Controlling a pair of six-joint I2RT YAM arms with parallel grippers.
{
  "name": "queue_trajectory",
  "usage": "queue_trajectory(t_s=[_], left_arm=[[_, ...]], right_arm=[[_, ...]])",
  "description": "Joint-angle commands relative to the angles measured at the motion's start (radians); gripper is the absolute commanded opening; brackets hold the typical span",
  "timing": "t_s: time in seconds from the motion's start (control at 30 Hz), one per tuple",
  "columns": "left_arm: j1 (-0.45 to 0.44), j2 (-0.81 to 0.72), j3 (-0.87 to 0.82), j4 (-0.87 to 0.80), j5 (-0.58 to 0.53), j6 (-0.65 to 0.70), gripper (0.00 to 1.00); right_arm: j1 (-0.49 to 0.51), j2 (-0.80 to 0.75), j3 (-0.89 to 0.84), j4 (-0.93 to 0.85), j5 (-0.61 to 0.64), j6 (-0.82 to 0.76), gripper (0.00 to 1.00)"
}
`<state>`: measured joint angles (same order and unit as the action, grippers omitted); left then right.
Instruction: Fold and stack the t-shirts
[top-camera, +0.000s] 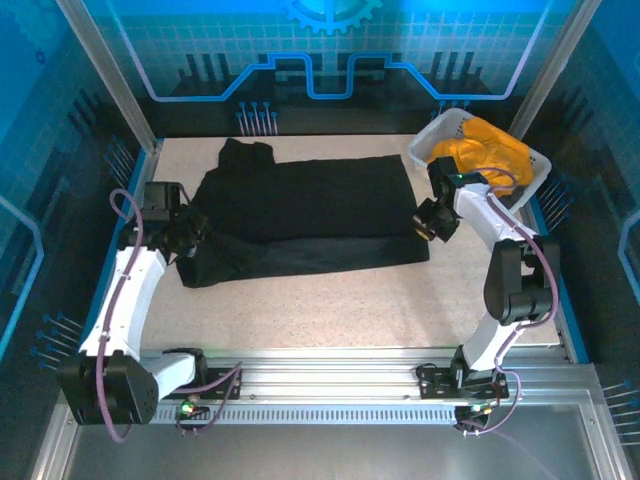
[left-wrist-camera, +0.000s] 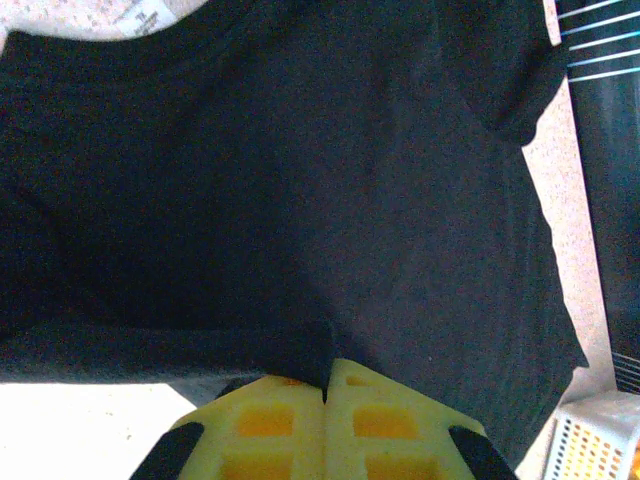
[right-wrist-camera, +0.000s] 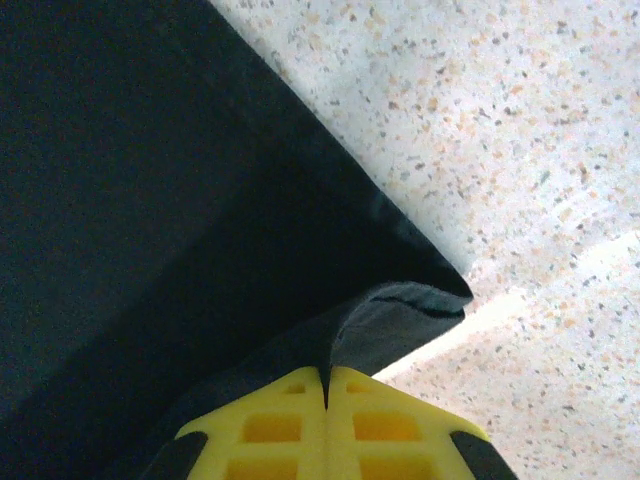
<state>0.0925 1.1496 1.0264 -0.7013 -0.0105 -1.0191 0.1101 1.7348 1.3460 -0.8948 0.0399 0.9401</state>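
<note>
The fold along the shirt's near edge is still narrow, so my left gripper will next carry the pinched cloth outward over the shirt's flat collar end (top-camera: 212, 208) and release it there.
A black t-shirt (top-camera: 310, 210) lies spread across the middle of the speckled table, its near edge lifted and folded over. My left gripper (top-camera: 187, 232) is shut on the shirt's left side; the left wrist view has black cloth (left-wrist-camera: 300, 200) pinched between the yellow fingers (left-wrist-camera: 270, 420), and a white neck label (left-wrist-camera: 140, 15) at the top. My right gripper (top-camera: 432, 222) is shut on the shirt's right hem corner (right-wrist-camera: 400, 320), which curls up between its fingers (right-wrist-camera: 385, 425). Orange-yellow t-shirts (top-camera: 485, 150) are bunched in the basket.
The white lattice basket (top-camera: 430, 140) stands at the back right corner, just behind my right arm. Bare speckled tabletop (top-camera: 330, 300) stretches in front of the shirt. Blue frame rails (top-camera: 565, 300) border the table on both sides.
</note>
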Motion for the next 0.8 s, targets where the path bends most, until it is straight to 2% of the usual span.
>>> queue_trajectory(t_s=[0.0, 0.4, 0.77], left_arm=[[0.03, 0.013, 0.034, 0.043, 0.004, 0.057, 0.0], [0.059, 0.147, 0.071, 0.17, 0.033, 0.143, 0.0], [0.059, 0.371, 0.2, 0.219, 0.057, 0.265, 0.0]], right_arm=[[-0.015, 0.035, 0.053, -0.036, 0.025, 0.015, 0.0], [-0.015, 0.125, 0.135, -0.032, 0.017, 0.022, 0.0], [-0.014, 0.237, 0.223, -0.047, -0.002, 0.008, 0.0]])
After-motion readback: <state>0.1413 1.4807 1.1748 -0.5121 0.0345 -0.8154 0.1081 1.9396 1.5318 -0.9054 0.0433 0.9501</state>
